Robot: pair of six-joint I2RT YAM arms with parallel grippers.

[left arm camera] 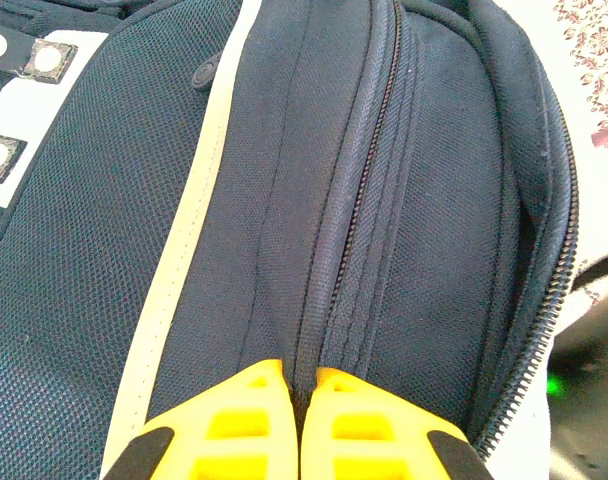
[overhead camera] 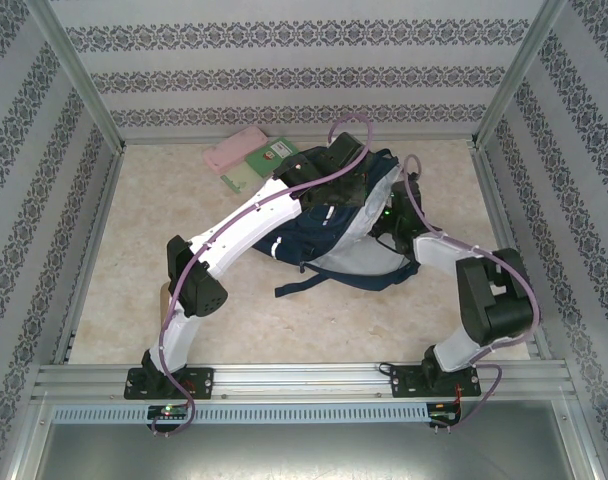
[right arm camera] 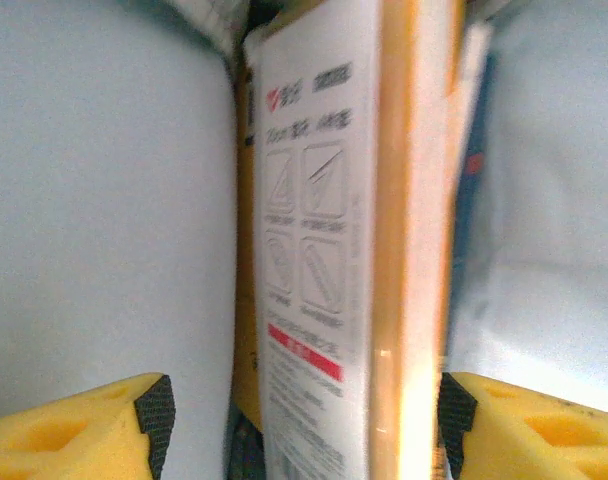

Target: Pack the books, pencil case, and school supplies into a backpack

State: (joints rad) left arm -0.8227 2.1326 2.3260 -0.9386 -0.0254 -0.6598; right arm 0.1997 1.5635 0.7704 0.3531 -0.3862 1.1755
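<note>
My left gripper moves down and back toward the backpack's opening (overhead camera: 362,252) next, before releasing the fold of fabric. The white packet already stands inside the lining.
The navy backpack (overhead camera: 334,245) lies in the middle of the table, its pale lining showing at the open mouth. My left gripper (left arm camera: 302,385) is shut on a fold of the backpack (left arm camera: 434,200) fabric beside a zipper. My right gripper (right arm camera: 304,400) is inside the mouth, open. A white packet with red markings (right arm camera: 309,250) stands between its pads, with a gap on the left side. A yellow-orange edge (right arm camera: 242,340) shows behind the packet. The pink pencil case (overhead camera: 234,148) and a green book (overhead camera: 274,153) lie at the back left, away from both grippers.
Patterned walls and metal frame posts (overhead camera: 79,75) close in the table on three sides. A dark strap (overhead camera: 304,285) trails from the backpack toward the front. Bare tabletop (overhead camera: 134,215) lies to the left of the arms.
</note>
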